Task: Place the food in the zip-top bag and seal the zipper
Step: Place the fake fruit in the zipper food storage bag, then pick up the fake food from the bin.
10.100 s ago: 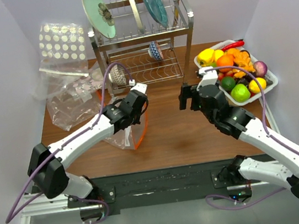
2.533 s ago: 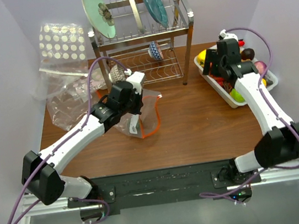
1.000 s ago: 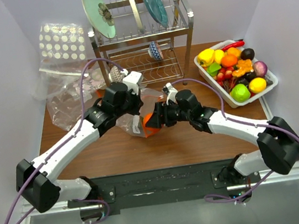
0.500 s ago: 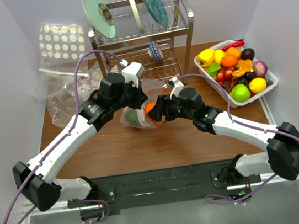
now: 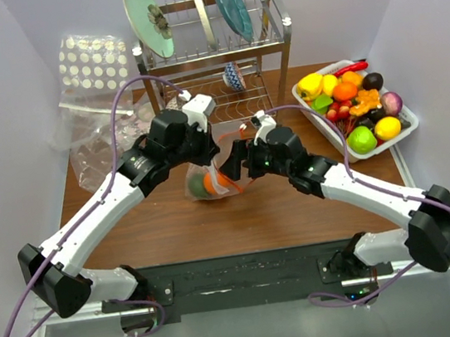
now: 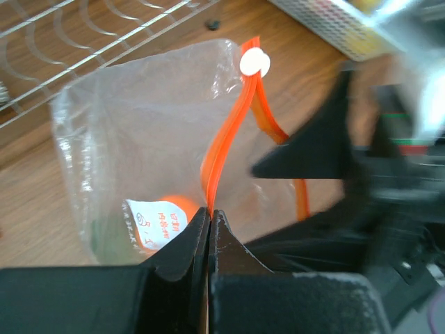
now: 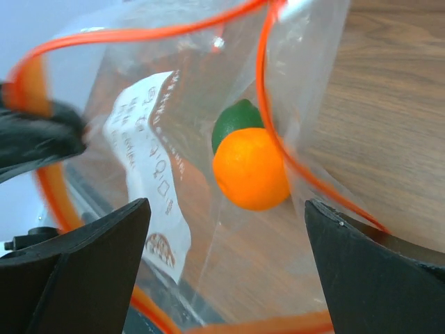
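I will next move my right gripper to the right in the top view, then down, and close it on the basket's lumpy orange piece (image 5: 363, 103), because that piece lies uncovered.
The clear zip-top bag (image 5: 210, 181) hangs over the table's middle, mouth open. My left gripper (image 5: 210, 154) is shut on its orange-red zipper (image 6: 229, 132), fingertips pinching the strip (image 6: 208, 212); the white slider (image 6: 254, 62) sits at the strip's far end. Inside the bag lie an orange fruit (image 7: 250, 167) and a dark green one (image 7: 233, 122) behind it, next to the white label (image 7: 149, 160). My right gripper (image 7: 226, 257) is open at the bag's mouth, its fingers (image 7: 368, 271) wide apart and touching nothing. In the top view it (image 5: 234, 163) is just right of the bag.
A white basket (image 5: 323, 124) at the right holds the other food, yellow, orange, green and dark pieces. A metal dish rack (image 5: 214, 61) with plates stands at the back. A dotted clear bag (image 5: 93, 65) and a speckled pouch (image 5: 109, 151) lie back left.
The right gripper has opened and let go of the orange fruit, which now lies in the bag beside the green one. The right gripper has moved over to the bag. The left still holds the zipper.
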Tool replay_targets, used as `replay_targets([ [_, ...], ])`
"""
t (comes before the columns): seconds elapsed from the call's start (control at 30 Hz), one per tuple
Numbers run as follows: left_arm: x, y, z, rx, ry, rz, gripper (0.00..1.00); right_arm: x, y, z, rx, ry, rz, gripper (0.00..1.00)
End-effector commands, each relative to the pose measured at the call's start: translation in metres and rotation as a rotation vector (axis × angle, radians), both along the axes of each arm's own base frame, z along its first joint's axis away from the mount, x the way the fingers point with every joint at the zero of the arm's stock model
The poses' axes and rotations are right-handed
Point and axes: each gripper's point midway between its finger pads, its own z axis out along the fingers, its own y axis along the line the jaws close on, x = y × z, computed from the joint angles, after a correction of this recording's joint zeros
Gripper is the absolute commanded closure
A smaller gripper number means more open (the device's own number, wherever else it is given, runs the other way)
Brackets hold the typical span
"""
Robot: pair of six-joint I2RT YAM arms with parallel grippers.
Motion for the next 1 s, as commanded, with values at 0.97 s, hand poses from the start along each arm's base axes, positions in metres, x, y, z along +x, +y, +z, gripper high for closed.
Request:
replay_targets([
  [0.97, 0.043, 0.036, 0.004, 0.106, -0.146, 0.217, 1.0, 0.101, -0.341, 0.058, -0.433, 0.047, -1.028, 0.01],
])
